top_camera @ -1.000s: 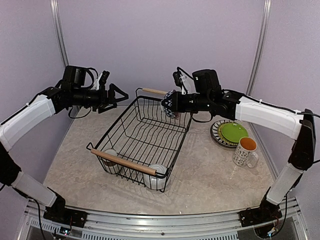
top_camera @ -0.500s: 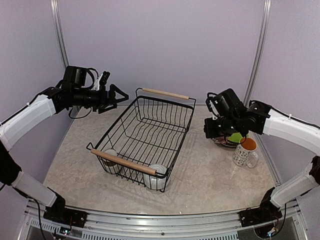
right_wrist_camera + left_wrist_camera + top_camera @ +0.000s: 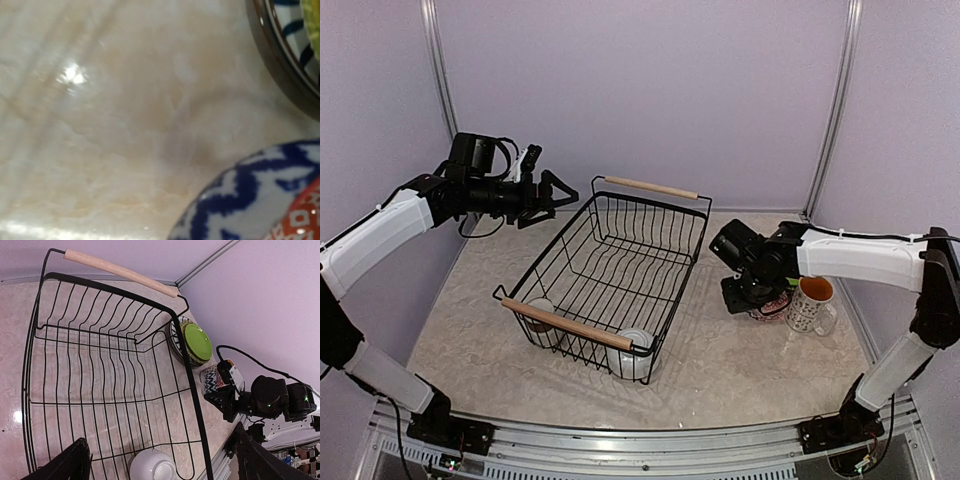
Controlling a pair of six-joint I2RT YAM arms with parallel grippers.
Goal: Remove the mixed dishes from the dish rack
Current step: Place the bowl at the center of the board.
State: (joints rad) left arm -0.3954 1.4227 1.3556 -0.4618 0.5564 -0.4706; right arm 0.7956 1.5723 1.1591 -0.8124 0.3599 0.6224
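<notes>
My right gripper will lower the white patterned bowl [image 3: 768,307] onto the table, beside the orange-lined mug.
The black wire dish rack [image 3: 610,262] with wooden handles sits mid-table. A small brownish mug [image 3: 541,324] and an overturned white dish [image 3: 632,354] sit at its near end; the white dish also shows in the left wrist view [image 3: 152,466]. My right gripper [image 3: 742,293] is low at the table, shut on the white patterned bowl [image 3: 768,307], whose blue zigzag shows in both wrist views [image 3: 215,380] [image 3: 250,200]. The bowl is beside the striped plate [image 3: 282,50] and the lime green plate [image 3: 196,341]. The orange-lined mug [image 3: 810,302] stands to the right. My left gripper [image 3: 560,193] hovers open over the rack's far left [image 3: 161,442].
The right arm hides most of the plates in the top view. Purple walls close in the table at the back and both sides. A metal rail runs along the near edge [image 3: 640,450].
My right arm carried the patterned bowl from above the rack's far end out to the right and down to the table beside the plates. The left arm has barely moved.
</notes>
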